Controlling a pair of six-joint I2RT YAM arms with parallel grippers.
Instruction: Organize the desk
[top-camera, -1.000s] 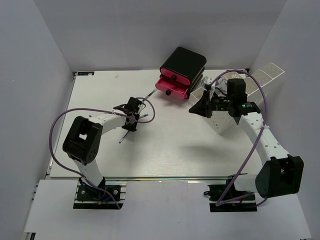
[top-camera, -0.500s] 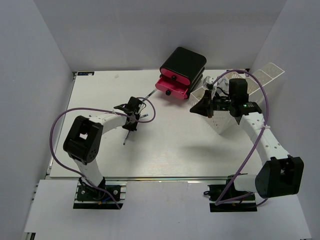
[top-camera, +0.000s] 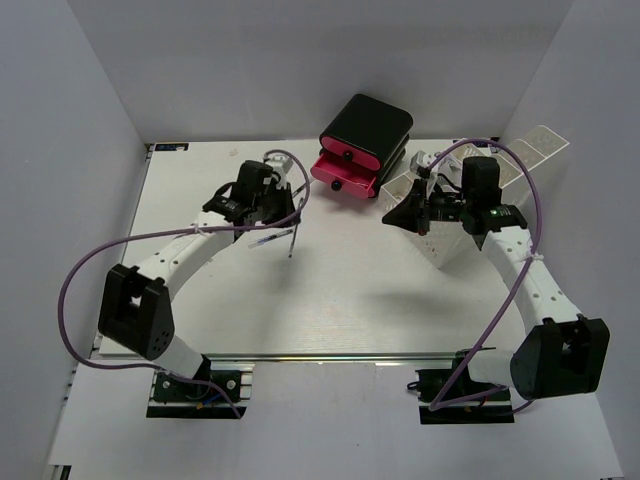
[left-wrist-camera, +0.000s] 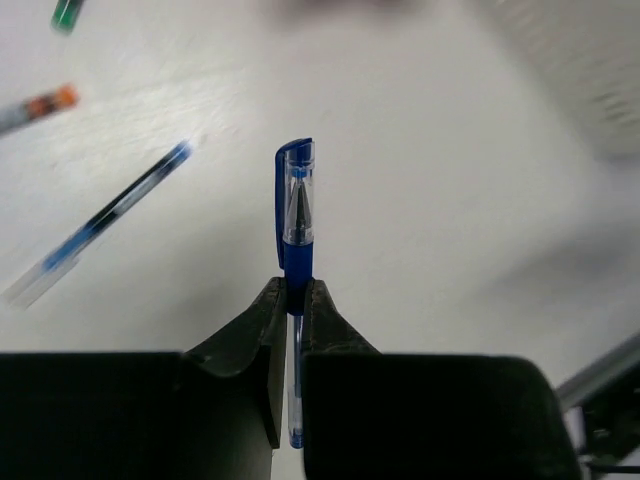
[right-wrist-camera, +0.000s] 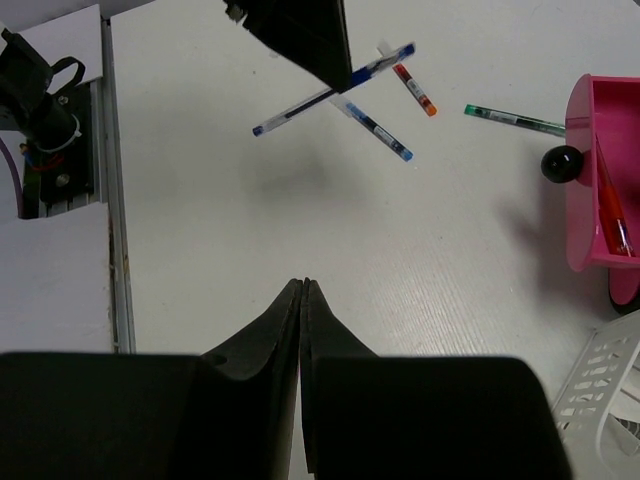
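The open pink drawer has a pen in it and is outward of my left gripper, toward the right in the top view. I will next carry my pen over the drawer, turning, and let go.
The white desk fills the top view. My left gripper is shut on a blue capped pen and holds it above the desk. The pen sticks out past the fingertips. The right wrist view shows the same pen in the air under the left gripper's fingers. Three pens lie on the desk below: a blue one, an orange one and a green one. My right gripper is shut and empty, hovering beside the white tray.
The black-and-pink drawer unit stands at the back centre. Its pink drawer is open with a red pen inside and a black knob at its front. A silver rail runs along the desk's near edge.
My left arm has stretched out and carried the blue pen up, farther back and right, towards the drawer unit. The right arm has hardly moved.
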